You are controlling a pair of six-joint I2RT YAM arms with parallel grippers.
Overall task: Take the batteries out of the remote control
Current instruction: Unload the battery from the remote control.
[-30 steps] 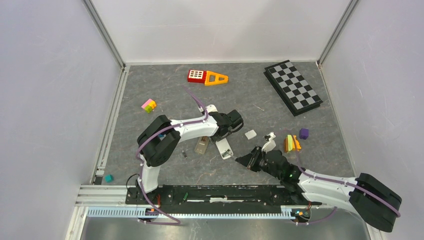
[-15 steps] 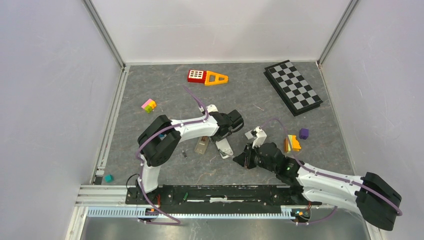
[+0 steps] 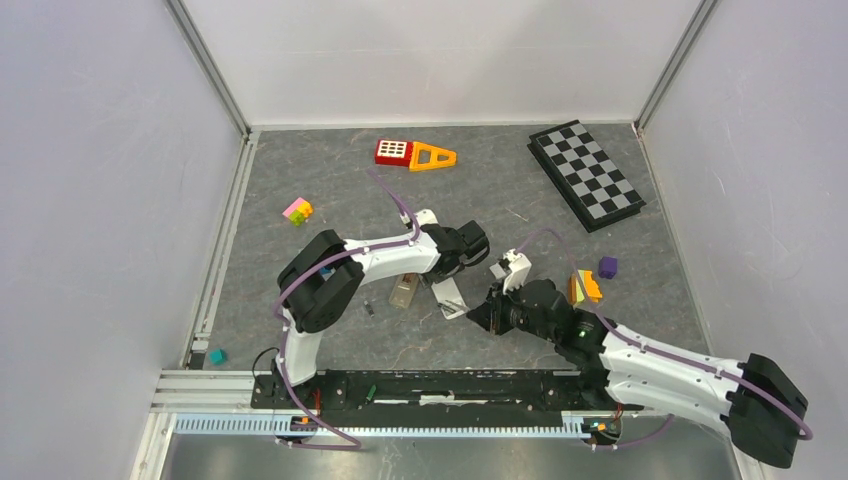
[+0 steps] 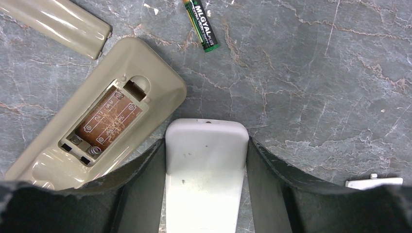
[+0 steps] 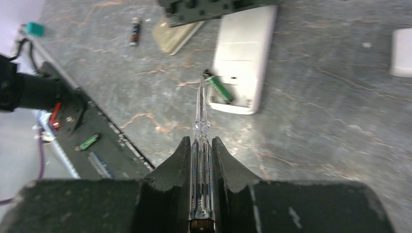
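Note:
My right gripper holds the screwdriver. It will flick the battery out, then move past the white cover piece toward the purple block and release the screwdriver where the tabletop is bare.
My left gripper is shut on the end of a white remote, pinning it to the table; it also shows in the top view. My right gripper is shut on a clear thin screwdriver. Its tip touches a green battery lying askew in the white remote's open compartment. A second battery lies loose on the table near a beige remote, whose open compartment is empty. In the top view the right gripper sits just right of the white remote.
A beige cover lies beside the beige remote. A white cover piece lies to the right. Coloured blocks, a checkerboard and a red and orange toy lie farther off. A green battery rests on the front rail.
My right arm has risen a little and turned with the screwdriver, keeping its tip at the battery. The left arm has stayed in place on the remote.

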